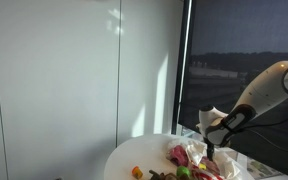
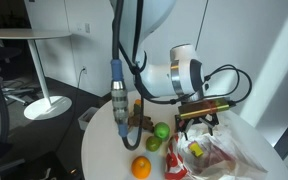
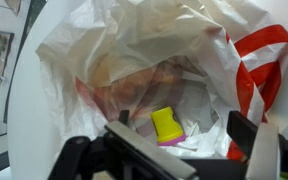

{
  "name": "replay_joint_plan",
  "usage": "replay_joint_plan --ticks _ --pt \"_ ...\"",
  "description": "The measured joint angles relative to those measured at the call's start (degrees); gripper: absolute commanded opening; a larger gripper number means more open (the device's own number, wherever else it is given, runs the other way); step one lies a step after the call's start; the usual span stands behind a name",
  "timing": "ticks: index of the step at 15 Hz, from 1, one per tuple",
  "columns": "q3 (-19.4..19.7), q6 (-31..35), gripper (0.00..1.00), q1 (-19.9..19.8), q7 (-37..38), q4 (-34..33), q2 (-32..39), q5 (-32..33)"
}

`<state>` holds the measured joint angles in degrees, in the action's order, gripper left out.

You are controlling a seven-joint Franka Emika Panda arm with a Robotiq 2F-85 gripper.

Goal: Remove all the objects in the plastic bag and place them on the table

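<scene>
I will next lower my open gripper into the plastic bag (image 3: 134, 50) and close its fingers around the yellow cup-like piece (image 3: 167, 125), because the piece lies uncovered inside the bag below them.
The crinkled whitish plastic bag (image 3: 134, 50) lies open on the white round table (image 2: 104, 155) and has red stripes on one side. It shows in both exterior views (image 1: 189, 155) (image 2: 234, 150). Inside it sits a small yellow cup-like piece with a pink rim (image 3: 167, 125). My gripper (image 3: 184, 135) is open and hovers at the bag's mouth, with its fingers on either side of the yellow piece and not touching it. It also shows in both exterior views (image 1: 212, 142) (image 2: 197, 122). Two green pieces (image 2: 161, 131) (image 2: 153, 144) lie on the table beside the bag.
A small orange ball (image 2: 141, 167) lies near the table's edge and also shows in an exterior view (image 1: 137, 172). A dark brownish item (image 2: 134, 122) lies by the green pieces. A second round table (image 2: 24, 40) stands behind.
</scene>
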<state>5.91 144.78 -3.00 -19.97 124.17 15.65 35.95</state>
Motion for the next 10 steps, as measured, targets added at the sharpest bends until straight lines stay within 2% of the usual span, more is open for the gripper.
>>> replay_joint_plan --ticks 5,10 --pt "1.98 8.72 1.00 -0.95 3.72 -4.04 9.76 3.42" --pt "1.01 13.07 1.00 -0.81 3.76 -6.65 16.14 3.42"
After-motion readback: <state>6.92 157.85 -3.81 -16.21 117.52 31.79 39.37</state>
